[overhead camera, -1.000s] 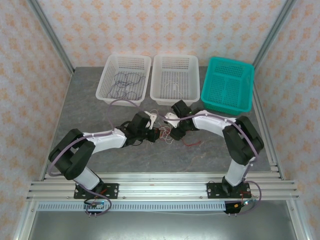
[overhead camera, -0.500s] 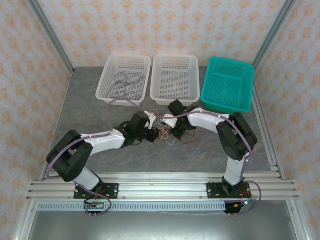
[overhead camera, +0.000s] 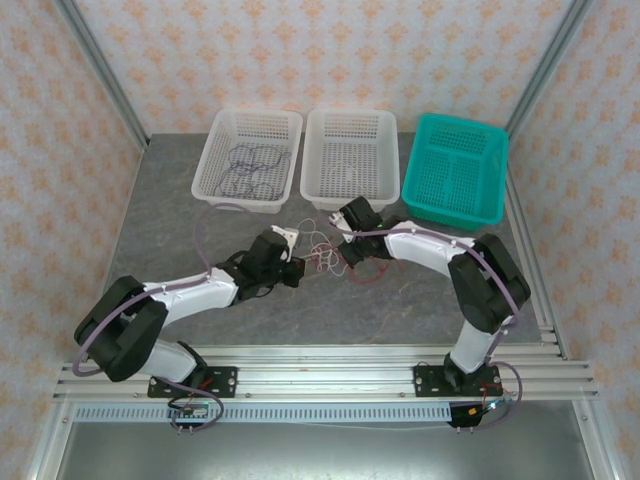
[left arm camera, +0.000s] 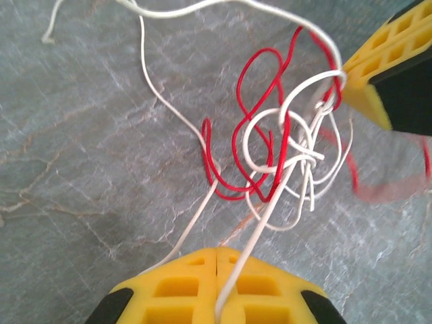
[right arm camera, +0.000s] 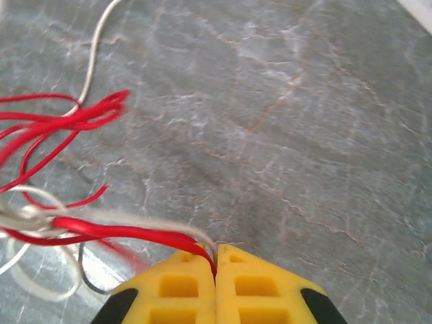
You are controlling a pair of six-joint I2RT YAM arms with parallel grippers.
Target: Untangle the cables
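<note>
I will release the red cable from my right gripper toward the tabletop before the teal basket, on the gripper's side away from the knot.
A tangle of thin white and red cables (overhead camera: 325, 255) hangs stretched between my two grippers over the grey table. My left gripper (overhead camera: 298, 267) is shut on a white cable (left arm camera: 260, 233) that runs from its fingertips (left arm camera: 216, 251) up into the knot (left arm camera: 287, 145). My right gripper (overhead camera: 346, 244) is shut on red and white strands (right arm camera: 128, 233) that leave its tips (right arm camera: 216, 253) to the left. Its yellow finger (left arm camera: 368, 74) shows at the upper right of the left wrist view, right beside the knot. A loose white end (left arm camera: 155, 81) trails away on the table.
Three baskets stand at the back. The left white basket (overhead camera: 245, 207) holds dark purple cables (overhead camera: 250, 165), the middle white basket (overhead camera: 345, 206) holds a white cable (overhead camera: 345, 170), and the right one is a teal basket (overhead camera: 450, 220). A red loop (overhead camera: 365, 275) lies below the right gripper.
The right gripper has shut on the red and white strands. The left arm has drawn back to the left, and the tangle now spreads wider between the grippers.
</note>
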